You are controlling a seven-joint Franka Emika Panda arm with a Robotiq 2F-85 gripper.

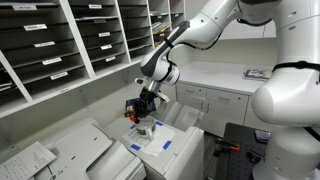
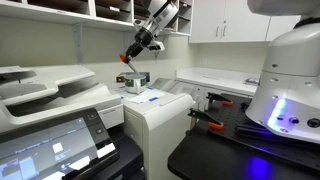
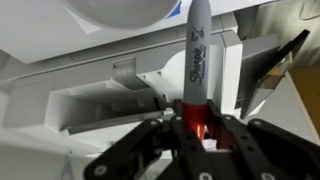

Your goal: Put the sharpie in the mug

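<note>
The mug's opening (image 3: 122, 7) is below my gripper and to its left in the wrist view, so my gripper will move over it, lower and let go of the sharpie (image 3: 196, 55) held between its fingers.
My gripper (image 3: 190, 122) is shut on the sharpie (image 3: 196, 55), a slim marker with a grey barrel, black lettering and a red end between the fingers. It points away from the wrist camera toward the pale round mug (image 3: 125, 12), whose rim shows at the top of the wrist view. In both exterior views the gripper (image 1: 137, 108) (image 2: 131, 53) hangs above the mug (image 1: 143, 127) (image 2: 135, 80), which stands on top of the white printer (image 1: 175, 150) (image 2: 150, 110).
Flat blue pieces (image 1: 165, 145) lie on the printer's top. Mail-slot shelves (image 1: 60, 45) fill the wall behind. A grey copier (image 2: 50, 100) stands beside the printer. A white counter with cabinets (image 1: 215, 80) runs along the back.
</note>
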